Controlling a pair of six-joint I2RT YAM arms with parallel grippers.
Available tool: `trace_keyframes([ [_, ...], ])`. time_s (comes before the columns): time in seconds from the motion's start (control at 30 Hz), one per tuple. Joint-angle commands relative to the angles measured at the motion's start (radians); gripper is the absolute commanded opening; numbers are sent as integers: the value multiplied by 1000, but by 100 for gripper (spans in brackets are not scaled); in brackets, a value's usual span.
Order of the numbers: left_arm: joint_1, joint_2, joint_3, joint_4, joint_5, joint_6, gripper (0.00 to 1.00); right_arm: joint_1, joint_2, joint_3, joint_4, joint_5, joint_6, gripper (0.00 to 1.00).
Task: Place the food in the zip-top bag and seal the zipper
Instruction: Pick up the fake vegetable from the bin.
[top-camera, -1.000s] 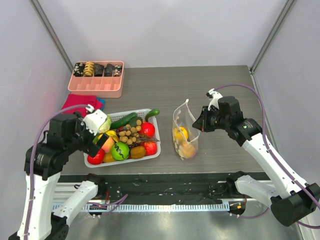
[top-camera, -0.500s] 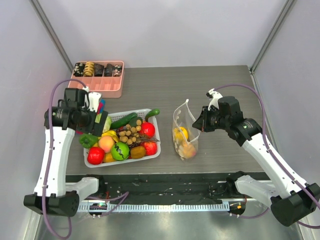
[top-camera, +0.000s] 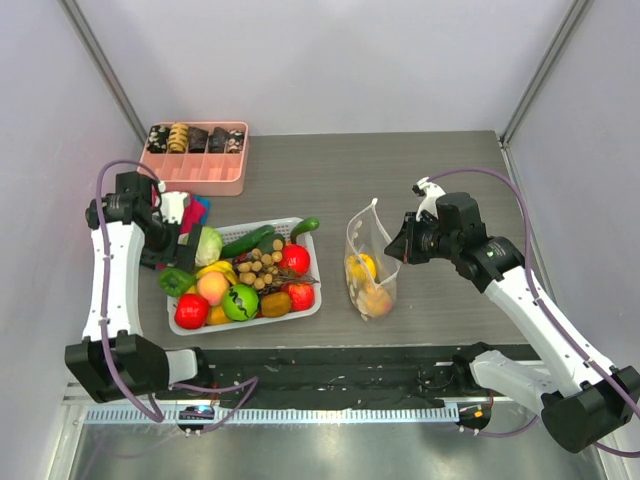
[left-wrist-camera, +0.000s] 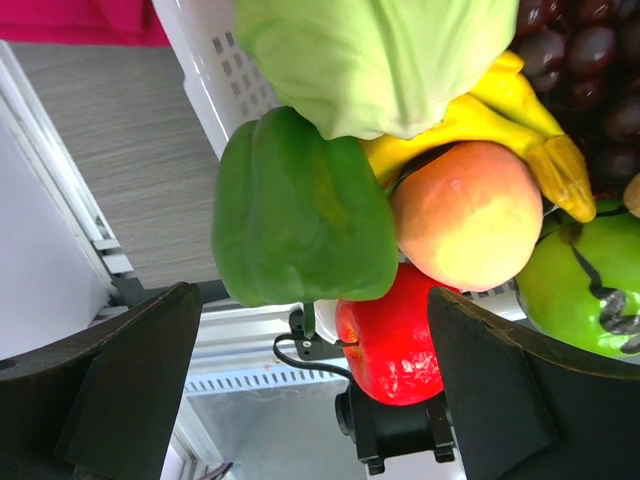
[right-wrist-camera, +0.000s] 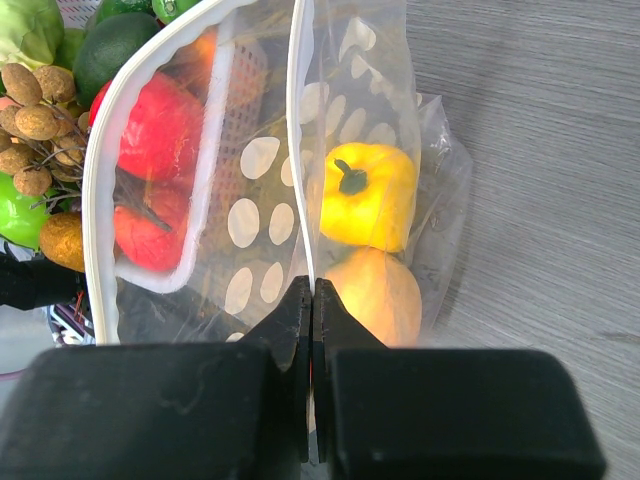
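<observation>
The green pepper (left-wrist-camera: 295, 210) is below, already lined up between the open fingers, so my left gripper should next lower straight onto it and close around its sides.
The zip-top bag (top-camera: 372, 262) stands right of the white basket (top-camera: 300, 306), mouth open, with a yellow pepper (right-wrist-camera: 368, 195) and a peach-coloured fruit (right-wrist-camera: 375, 290) inside. My right gripper (top-camera: 394, 247) is shut on the bag's zipper (right-wrist-camera: 302, 150) at the mouth's right edge (right-wrist-camera: 313, 292) and holds it up. My left gripper (top-camera: 180, 256) is open and empty over the basket's left edge. Between its wide-apart fingers (left-wrist-camera: 140, 360) I see a green pepper (left-wrist-camera: 295, 210), a peach (left-wrist-camera: 470, 215), a red apple (left-wrist-camera: 395, 350) and a pale cabbage (left-wrist-camera: 370, 60).
The basket also holds a small watermelon (top-camera: 240, 301), a second red apple (top-camera: 294, 259), cucumbers (top-camera: 246, 240) and brown nuts. A pink tray (top-camera: 195, 172) stands at the back left. A magenta cloth (top-camera: 148, 207) lies under my left arm. The metal rail runs along the near edge.
My left arm has swung back and to the left, from high over the basket's near-left corner to its left edge. The right arm and the bag have not moved.
</observation>
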Motion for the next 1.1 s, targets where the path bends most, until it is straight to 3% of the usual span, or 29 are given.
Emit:
trace_keyframes([
  [0.0, 34, 28, -30, -239, 48, 53, 100, 2, -19, 18, 8, -1, 4, 1],
  [0.63, 41, 100, -104, -136, 45, 68, 100, 2, -9, 14, 13, -1, 4, 1],
  [0.77, 41, 80, -96, -153, 27, 67, 83, 2, -6, 14, 16, -3, 4, 1],
  [1.07, 41, -55, -56, -190, -135, 99, 65, 0, -6, 12, 17, -6, 10, 1],
])
